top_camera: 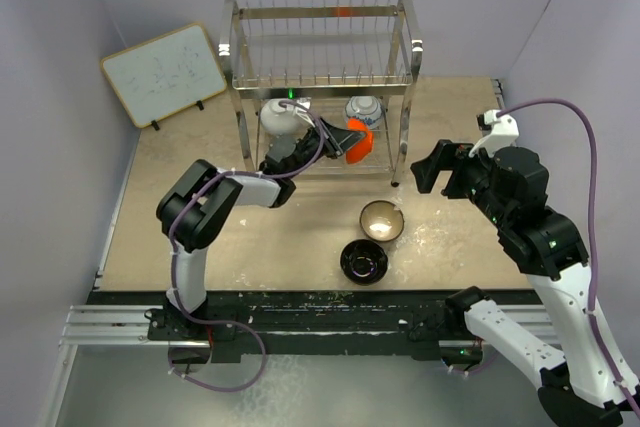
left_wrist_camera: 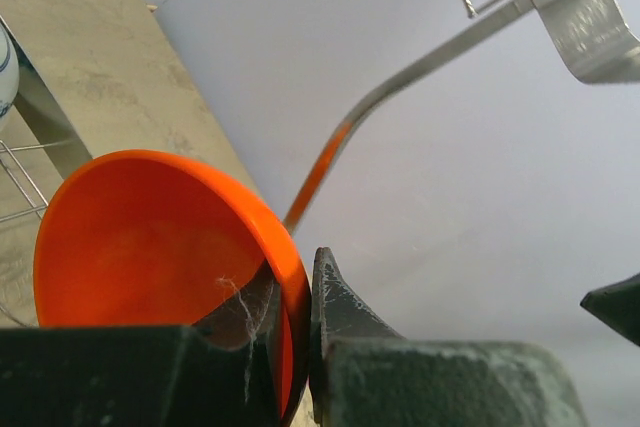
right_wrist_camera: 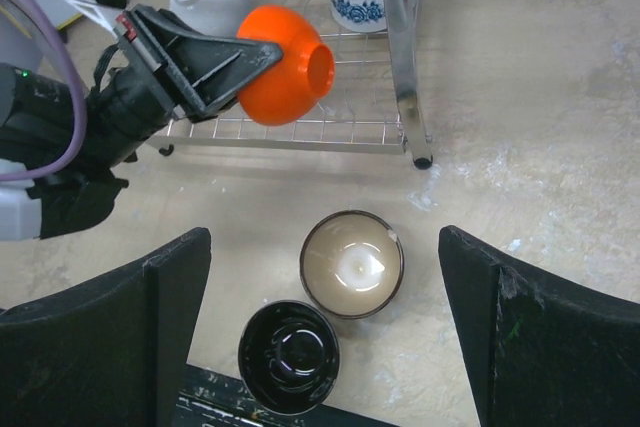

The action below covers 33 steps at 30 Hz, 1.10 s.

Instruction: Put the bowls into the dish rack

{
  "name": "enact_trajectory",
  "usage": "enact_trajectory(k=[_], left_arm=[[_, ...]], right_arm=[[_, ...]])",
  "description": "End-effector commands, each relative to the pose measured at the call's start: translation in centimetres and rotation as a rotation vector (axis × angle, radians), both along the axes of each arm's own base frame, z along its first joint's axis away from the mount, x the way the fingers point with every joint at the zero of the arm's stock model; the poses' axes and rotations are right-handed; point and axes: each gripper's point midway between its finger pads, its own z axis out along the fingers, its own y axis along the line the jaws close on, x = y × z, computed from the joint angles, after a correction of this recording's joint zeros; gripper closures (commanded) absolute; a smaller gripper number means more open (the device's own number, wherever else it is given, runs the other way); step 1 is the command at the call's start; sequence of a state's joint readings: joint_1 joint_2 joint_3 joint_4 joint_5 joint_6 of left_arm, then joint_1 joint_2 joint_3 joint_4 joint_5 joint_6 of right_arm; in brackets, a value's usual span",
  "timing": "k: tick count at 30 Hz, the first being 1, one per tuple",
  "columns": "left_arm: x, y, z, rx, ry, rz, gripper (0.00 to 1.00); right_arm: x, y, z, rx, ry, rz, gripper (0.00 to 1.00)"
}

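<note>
The lower-shelf wires before the blue-and-white bowl (top_camera: 363, 109) are empty, so my left gripper should go down and outward toward that bowl, then release the orange-red bowl's rim.
My left gripper (top_camera: 347, 140) is shut on the rim of the orange-red bowl (top_camera: 362, 138), holding it tilted at the lower shelf of the steel dish rack (top_camera: 322, 87). The bowl takes up the lower left of the left wrist view (left_wrist_camera: 150, 247) and shows in the right wrist view (right_wrist_camera: 285, 64). A white bowl (top_camera: 277, 115) and a blue-and-white bowl (top_camera: 363, 109) sit upside down on the lower shelf. The tan-brown bowl (top_camera: 382, 220) and black bowl (top_camera: 364, 261) stand on the table. My right gripper (right_wrist_camera: 325, 317) is open, high above those two bowls (right_wrist_camera: 352, 263) (right_wrist_camera: 288, 357).
A white wood-framed board (top_camera: 163, 73) leans against the wall at the back left. A black rail (top_camera: 300, 312) runs along the near table edge. Walls close in on both sides and behind the rack.
</note>
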<state>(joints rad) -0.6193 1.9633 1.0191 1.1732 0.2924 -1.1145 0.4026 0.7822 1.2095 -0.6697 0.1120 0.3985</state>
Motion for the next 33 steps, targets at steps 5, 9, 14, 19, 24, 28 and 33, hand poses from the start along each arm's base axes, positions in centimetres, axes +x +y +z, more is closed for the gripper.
enact_trajectory(k=[5, 9, 14, 19, 24, 28, 33], left_arm=[[2.3, -1.1, 5.4, -0.167, -0.103, -0.061, 1.0], [4.2, -2.1, 4.8, -0.164, -0.09, -0.057, 1.0], [6.2, -3.1, 3.3, -0.189, -0.059, -0.065, 1.0], [7.2, -3.4, 1.0, -0.206, -0.025, -0.062, 1.0], [7.8, -3.3, -0.5, -0.212, -0.006, -0.058, 1.0], [8.2, -2.9, -0.9, -0.231, -0.009, -0.055, 1.0], [8.8, -2.1, -1.9, -0.232, 0.014, -0.036, 1.0]], right_arm=[[-0.1, -0.8, 2.0, -0.009, -0.057, -0.022, 0.04], [0.1, -0.6, 1.6, -0.006, -0.052, -0.019, 0.04], [0.4, -0.7, 1.2, -0.021, -0.044, -0.027, 0.04], [0.6, -0.9, 1.1, -0.042, -0.042, -0.034, 0.03], [0.8, -1.0, 0.8, -0.049, -0.038, -0.041, 0.03], [1.1, -0.8, 0.2, -0.054, -0.025, -0.038, 0.03], [1.4, -0.6, -0.1, -0.057, -0.018, -0.034, 0.03]])
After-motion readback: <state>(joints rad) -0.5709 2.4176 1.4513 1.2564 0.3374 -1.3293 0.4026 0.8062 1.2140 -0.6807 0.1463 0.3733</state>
